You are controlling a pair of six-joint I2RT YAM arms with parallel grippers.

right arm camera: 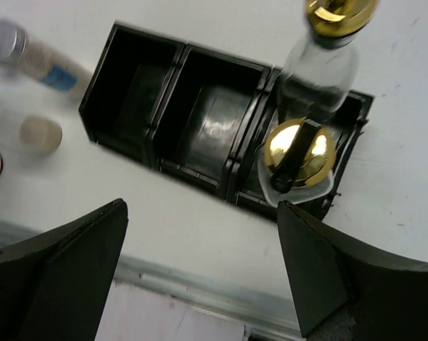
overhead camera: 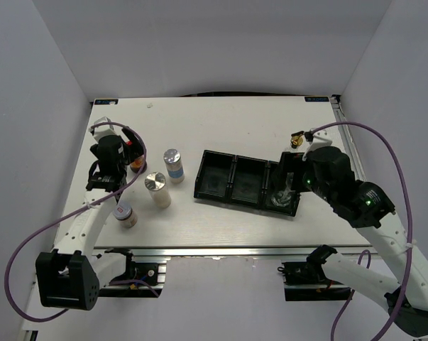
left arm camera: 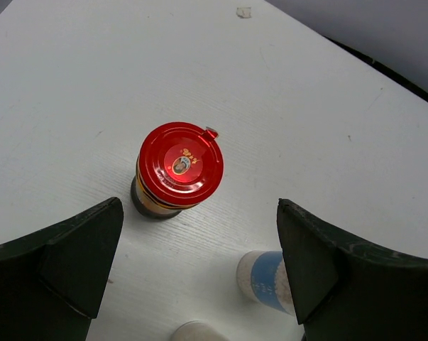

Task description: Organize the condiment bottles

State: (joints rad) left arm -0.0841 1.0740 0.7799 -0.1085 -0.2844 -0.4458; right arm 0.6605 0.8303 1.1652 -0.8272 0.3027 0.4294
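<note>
I should lower my left gripper and move it outward onto the red-capped dark jar (overhead camera: 136, 156) (left arm camera: 179, 168), because the jar's cap is still below and beyond my open fingers.
A red-capped dark jar (left arm camera: 179, 167) stands upright on the white table, ahead of my left gripper (left arm camera: 199, 284), which is open and empty above it; it also shows in the top view (overhead camera: 135, 156) beside the left gripper (overhead camera: 118, 169). Three silver-lidded shakers stand near: a blue-labelled one (overhead camera: 173, 165), a plain one (overhead camera: 157, 189), an orange one (overhead camera: 125, 214). Two clear glass bottles with gold spouts (right arm camera: 299, 153) (right arm camera: 327, 60) stand in the right compartment of the black tray (right arm camera: 164, 106). My right gripper (right arm camera: 199, 284) is open and empty, above the tray's near edge.
The tray's (overhead camera: 231, 177) left and middle compartments hold nothing. The table's metal front edge (right arm camera: 199, 288) lies well in front of the right gripper. White walls enclose the table on three sides.
</note>
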